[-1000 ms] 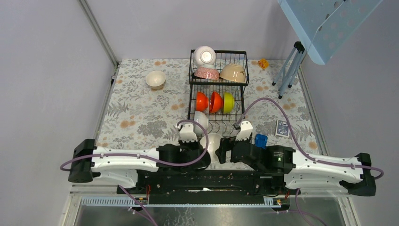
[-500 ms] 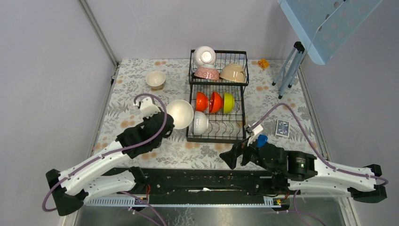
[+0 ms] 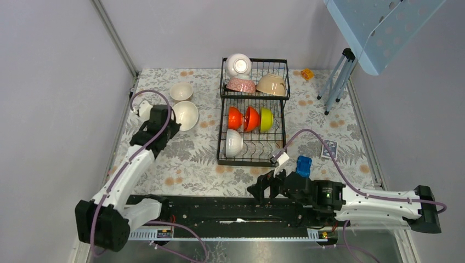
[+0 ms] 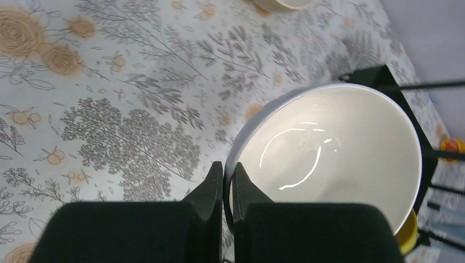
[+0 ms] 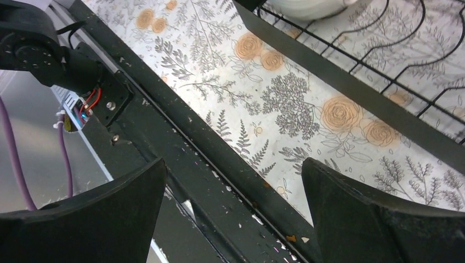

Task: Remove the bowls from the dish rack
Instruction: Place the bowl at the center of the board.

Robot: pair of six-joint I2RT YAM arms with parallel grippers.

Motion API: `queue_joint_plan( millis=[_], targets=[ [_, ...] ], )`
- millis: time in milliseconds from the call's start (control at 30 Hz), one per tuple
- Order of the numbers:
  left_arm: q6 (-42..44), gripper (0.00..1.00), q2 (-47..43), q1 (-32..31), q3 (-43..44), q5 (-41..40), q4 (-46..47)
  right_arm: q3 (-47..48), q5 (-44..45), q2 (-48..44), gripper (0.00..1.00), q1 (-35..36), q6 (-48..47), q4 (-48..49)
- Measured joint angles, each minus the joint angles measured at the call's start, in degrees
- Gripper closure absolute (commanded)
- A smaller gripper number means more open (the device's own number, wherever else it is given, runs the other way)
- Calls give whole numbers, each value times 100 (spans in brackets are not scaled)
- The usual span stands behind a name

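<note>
I should next move my left gripper to the left in the top view and down to the clear tabletop near the cream bowl (image 3: 181,91). Then I should lower the rim of the bowl and let go.
The black wire dish rack (image 3: 284,118) stands at the back middle. Its upper basket holds a white bowl (image 3: 238,64), a pink-patterned bowl (image 3: 241,85) and a beige bowl (image 3: 271,85). In the lower tray stand two orange-red bowls (image 3: 234,118), a yellow-green bowl (image 3: 266,119) and a white bowl (image 3: 233,143). My left gripper (image 3: 171,119) (image 4: 227,167) is shut on the rim of a white bowl (image 3: 185,115) (image 4: 329,159), left of the rack, just in front of a cream bowl (image 3: 181,91) on the table. My right gripper (image 3: 257,189) (image 5: 233,164) hangs open and empty over the table's near edge.
A blue toy block (image 3: 303,164) and a dark card box (image 3: 329,148) lie right of the rack's front. A small orange object (image 3: 307,73) and a folding stand's legs (image 3: 337,79) are at the back right. The black mounting rail (image 5: 181,142) runs under my right gripper.
My left arm has carried the white bowl from the rack's front to the left and back, beside the cream bowl. My right arm has drawn back toward the near edge.
</note>
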Motion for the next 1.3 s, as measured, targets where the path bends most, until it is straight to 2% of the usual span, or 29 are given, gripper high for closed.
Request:
queue_joint_plan(
  millis=[233,367,633,967,1300],
  targets=[
    [-234,100,909,1491,-76,743,538,-662,109,-28,1,0,511,461],
    [-280,100,1425,1993,-61,898,859,-938,87,-155,1,0,623,723],
    [-315,100,2258,2291,166,769,844,-1191,-85,-7,2,0,874,1060],
    [-518,100,3521,2479,1331,238,378,-1196,-284,420,3,0,1073,1060],
    [-509,100,4223,2581,1856,28,247,-1185,-302,413,3,0,1174,992]
  ],
)
